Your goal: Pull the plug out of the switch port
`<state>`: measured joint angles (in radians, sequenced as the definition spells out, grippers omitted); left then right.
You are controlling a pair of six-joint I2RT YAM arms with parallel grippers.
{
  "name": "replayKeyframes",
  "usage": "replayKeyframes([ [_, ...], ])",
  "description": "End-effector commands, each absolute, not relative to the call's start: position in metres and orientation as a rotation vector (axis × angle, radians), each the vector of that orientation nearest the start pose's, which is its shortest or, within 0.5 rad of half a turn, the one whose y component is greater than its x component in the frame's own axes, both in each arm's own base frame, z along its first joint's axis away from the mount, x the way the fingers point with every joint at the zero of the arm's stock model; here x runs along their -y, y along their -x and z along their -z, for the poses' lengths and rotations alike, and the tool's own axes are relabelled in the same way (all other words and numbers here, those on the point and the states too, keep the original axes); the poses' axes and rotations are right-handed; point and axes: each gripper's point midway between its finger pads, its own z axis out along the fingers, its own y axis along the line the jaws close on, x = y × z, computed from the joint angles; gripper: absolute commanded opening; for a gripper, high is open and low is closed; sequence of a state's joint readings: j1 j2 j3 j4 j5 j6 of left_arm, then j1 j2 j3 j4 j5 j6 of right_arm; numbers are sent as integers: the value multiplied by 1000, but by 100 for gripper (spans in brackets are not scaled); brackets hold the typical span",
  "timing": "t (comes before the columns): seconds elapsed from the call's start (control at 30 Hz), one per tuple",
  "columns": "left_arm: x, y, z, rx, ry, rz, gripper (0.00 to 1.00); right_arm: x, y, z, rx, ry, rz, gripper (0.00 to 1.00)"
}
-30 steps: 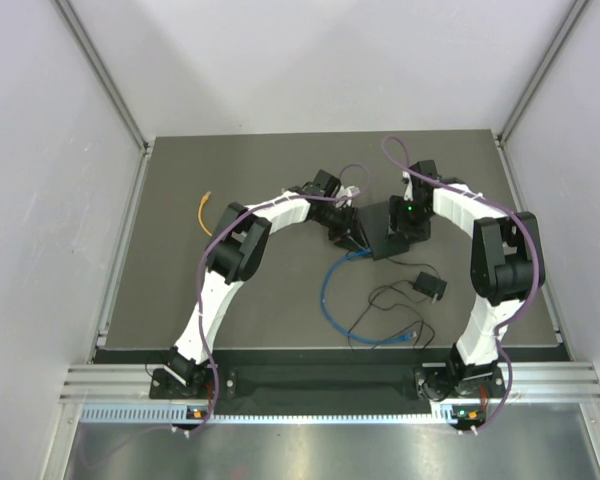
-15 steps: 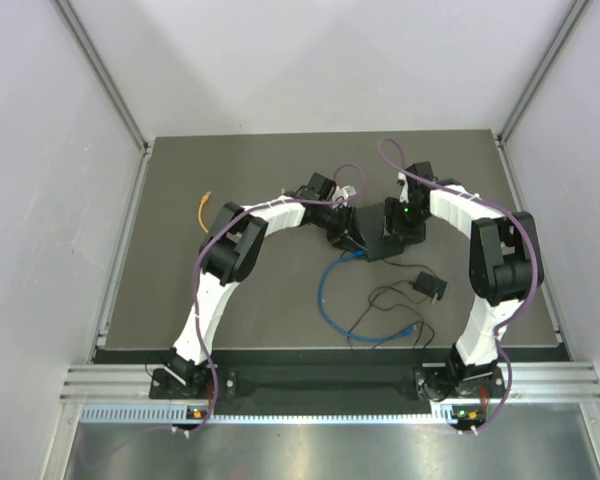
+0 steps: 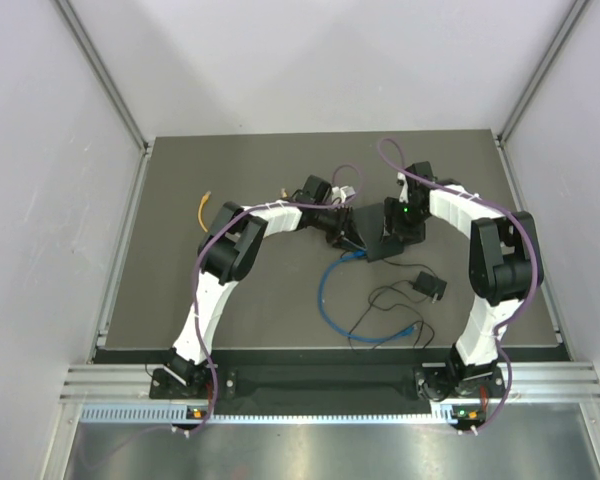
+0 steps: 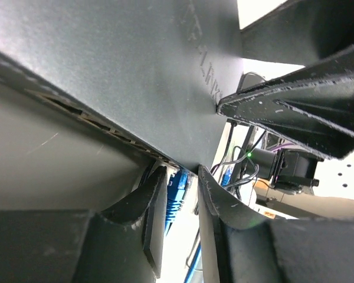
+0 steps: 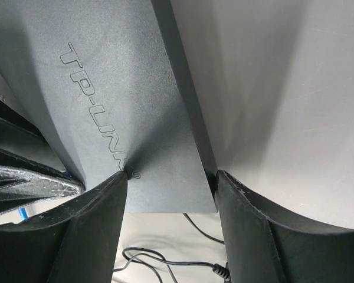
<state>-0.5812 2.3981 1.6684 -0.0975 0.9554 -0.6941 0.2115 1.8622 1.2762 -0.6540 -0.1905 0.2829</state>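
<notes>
I should close my left gripper's fingertips on the blue plug [image 4: 176, 194] next, staying nearly in place.
The switch [image 3: 372, 230] is a flat matte-black TP-Link box, tilted up off the mat at table centre. My right gripper [image 3: 390, 240] is shut on one corner of it; in the right wrist view its fingers [image 5: 106, 200] pinch the box [image 5: 124, 88] top and bottom. A blue plug [image 4: 176, 194] sits in a port on the box's edge [image 4: 135, 76]. My left gripper [image 4: 182, 177] is open, with one finger on each side of the plug and a small gap on the right side. It is just left of the switch in the top view [image 3: 345, 236].
The blue cable [image 3: 323, 295] loops from the switch toward the near edge, where its free end [image 3: 410, 336] lies. A small black adapter [image 3: 430, 287] with a thin black wire lies right of the loop. An orange cable [image 3: 205, 210] lies at the far left.
My right gripper has carried the switch a little left, toward my left gripper. My left gripper has shifted slightly and now straddles the plug. In the last half second little has moved.
</notes>
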Motion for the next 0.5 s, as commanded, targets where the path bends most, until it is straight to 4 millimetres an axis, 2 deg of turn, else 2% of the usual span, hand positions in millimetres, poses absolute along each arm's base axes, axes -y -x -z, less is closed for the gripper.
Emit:
replayKeyframes([
  [0.0,416,-341,-47,-2503,-479,1730,30,-130,-345,-20,-2904,-24,-386,61],
  [0.23,406,-341,-46,-2457,-534,1725,45,-130,-344,-22,-2901,-20,-383,61],
  [0.37,404,-339,-43,-2462,-545,1701,47,-129,-344,-22,-2902,-22,-384,61],
  [0.47,402,-338,-38,-2478,-551,1681,44,-129,-344,-23,-2901,-18,-382,61],
])
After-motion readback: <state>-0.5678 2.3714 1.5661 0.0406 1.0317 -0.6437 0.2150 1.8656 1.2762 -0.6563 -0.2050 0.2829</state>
